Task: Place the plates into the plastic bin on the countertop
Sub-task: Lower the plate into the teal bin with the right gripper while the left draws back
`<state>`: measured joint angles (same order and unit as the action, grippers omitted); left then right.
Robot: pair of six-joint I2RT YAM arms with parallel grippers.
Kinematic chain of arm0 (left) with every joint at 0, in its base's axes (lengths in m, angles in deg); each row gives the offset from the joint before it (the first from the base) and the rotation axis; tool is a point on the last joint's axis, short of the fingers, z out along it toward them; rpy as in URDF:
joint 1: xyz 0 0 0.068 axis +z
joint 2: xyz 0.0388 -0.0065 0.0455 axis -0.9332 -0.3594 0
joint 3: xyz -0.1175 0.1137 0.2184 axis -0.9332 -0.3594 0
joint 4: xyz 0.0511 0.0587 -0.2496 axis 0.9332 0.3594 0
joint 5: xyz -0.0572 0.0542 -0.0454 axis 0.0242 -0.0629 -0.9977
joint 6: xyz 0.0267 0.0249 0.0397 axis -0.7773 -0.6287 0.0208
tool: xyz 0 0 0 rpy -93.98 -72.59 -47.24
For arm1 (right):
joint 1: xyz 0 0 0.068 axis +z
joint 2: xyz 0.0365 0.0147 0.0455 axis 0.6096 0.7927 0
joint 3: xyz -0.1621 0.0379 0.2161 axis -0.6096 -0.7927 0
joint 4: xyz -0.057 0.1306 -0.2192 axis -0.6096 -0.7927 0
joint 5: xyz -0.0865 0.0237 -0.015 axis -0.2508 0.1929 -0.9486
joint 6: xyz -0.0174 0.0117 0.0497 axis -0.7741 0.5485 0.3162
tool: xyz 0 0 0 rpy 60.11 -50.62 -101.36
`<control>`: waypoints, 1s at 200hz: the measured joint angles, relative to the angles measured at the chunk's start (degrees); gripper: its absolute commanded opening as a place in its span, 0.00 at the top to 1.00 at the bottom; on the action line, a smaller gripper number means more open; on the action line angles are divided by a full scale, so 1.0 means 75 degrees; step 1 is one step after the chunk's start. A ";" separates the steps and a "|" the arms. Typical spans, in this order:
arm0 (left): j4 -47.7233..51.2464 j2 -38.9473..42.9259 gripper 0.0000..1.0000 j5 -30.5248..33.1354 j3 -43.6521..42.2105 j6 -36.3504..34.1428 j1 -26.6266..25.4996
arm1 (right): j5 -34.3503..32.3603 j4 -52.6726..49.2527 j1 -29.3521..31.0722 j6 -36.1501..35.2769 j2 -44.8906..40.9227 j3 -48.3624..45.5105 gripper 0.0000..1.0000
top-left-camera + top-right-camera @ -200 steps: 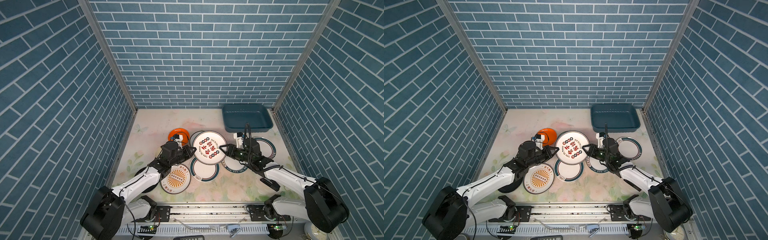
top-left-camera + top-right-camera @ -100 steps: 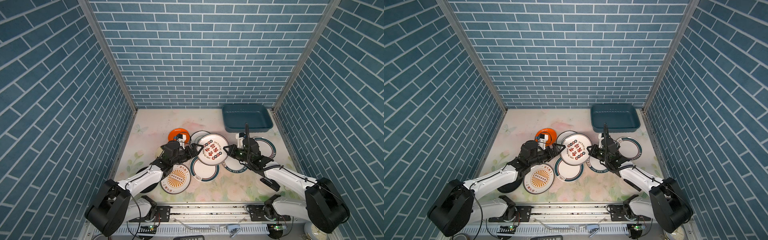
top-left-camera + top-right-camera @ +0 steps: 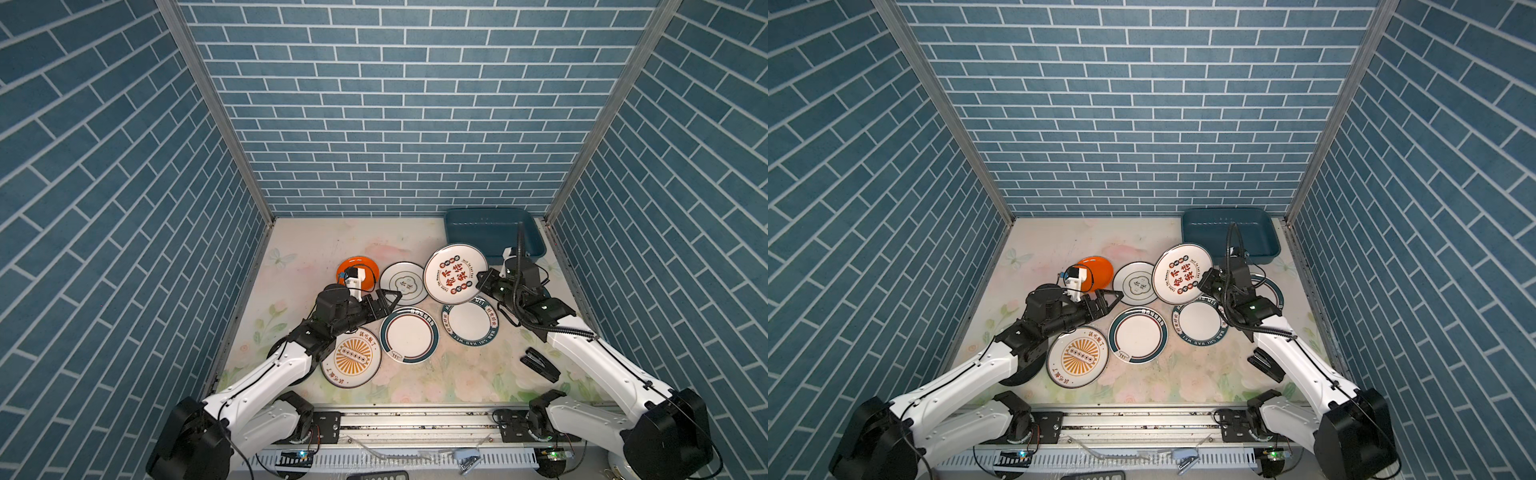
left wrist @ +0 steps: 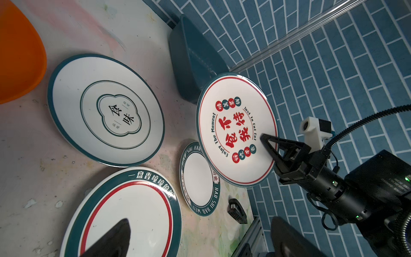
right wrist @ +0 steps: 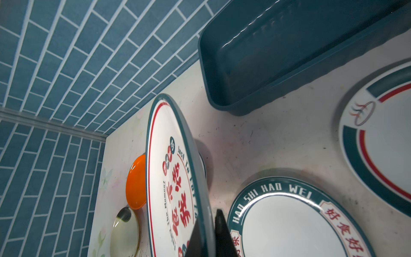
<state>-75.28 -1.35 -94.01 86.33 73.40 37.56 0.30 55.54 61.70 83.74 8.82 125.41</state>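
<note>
The white plate will next go outward in my right gripper past the empty teal plastic bin's near side, then down inside, where I release the plate's rim, since the bin lies outward.
My right gripper (image 3: 483, 279) (image 5: 208, 235) is shut on the rim of a white plate with red lettering (image 3: 456, 273) (image 3: 1182, 273) (image 5: 169, 178). The plate is held tilted above the countertop (image 3: 316, 249), just in front of the empty teal plastic bin (image 3: 492, 232) (image 3: 1229, 232) (image 5: 289, 55). My left gripper (image 3: 388, 299) (image 4: 200, 240) is open and empty over the teal-rimmed plates (image 3: 409, 334) (image 3: 404, 283). More plates lie flat: orange (image 3: 357, 266), sunburst (image 3: 351, 361), and one lettered HAO SHI HAO WEI (image 3: 470, 321).
A black stapler (image 3: 540, 365) (image 4: 237, 210) lies on the countertop under my right forearm. Another teal-rimmed plate (image 5: 378, 144) sits beside the bin, partly under the right arm. A cream plate (image 5: 124, 231) lies near the orange one. Brick walls close three sides.
My left gripper opened and let go of the lettered plate. My right gripper closed on its rim and carried it right and back toward the bin.
</note>
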 measured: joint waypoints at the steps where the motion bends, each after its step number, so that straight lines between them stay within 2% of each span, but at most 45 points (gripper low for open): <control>1: 0.0015 0.0017 0.01 0.0015 0.0000 -0.0006 0.0000 | 0.0000 -0.0029 -0.0032 0.0000 0.0003 0.0026 1.00; 43: 0.0708 0.0694 0.01 0.0714 0.0000 -0.0303 0.0000 | 0.0117 -0.0761 -0.1037 -0.0414 0.0597 0.1282 1.00; 86: 0.1367 0.0851 0.01 0.1749 0.0102 -0.0650 0.0000 | 0.0294 -0.1306 -0.1813 -0.1148 0.2229 0.3325 1.00; 126: 0.1617 0.0731 0.00 0.2381 0.0411 -0.0784 0.0000 | 0.0329 -0.1830 -0.2130 -0.1961 0.4095 0.5126 1.00; 200: 0.2218 0.0507 0.00 0.2696 0.1017 -0.0845 0.0000 | 0.1017 -0.2212 -0.2515 -0.2664 0.6869 0.7516 1.00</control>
<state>-58.64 2.46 -73.79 93.96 67.07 37.56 7.93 38.95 42.84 63.77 60.33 181.78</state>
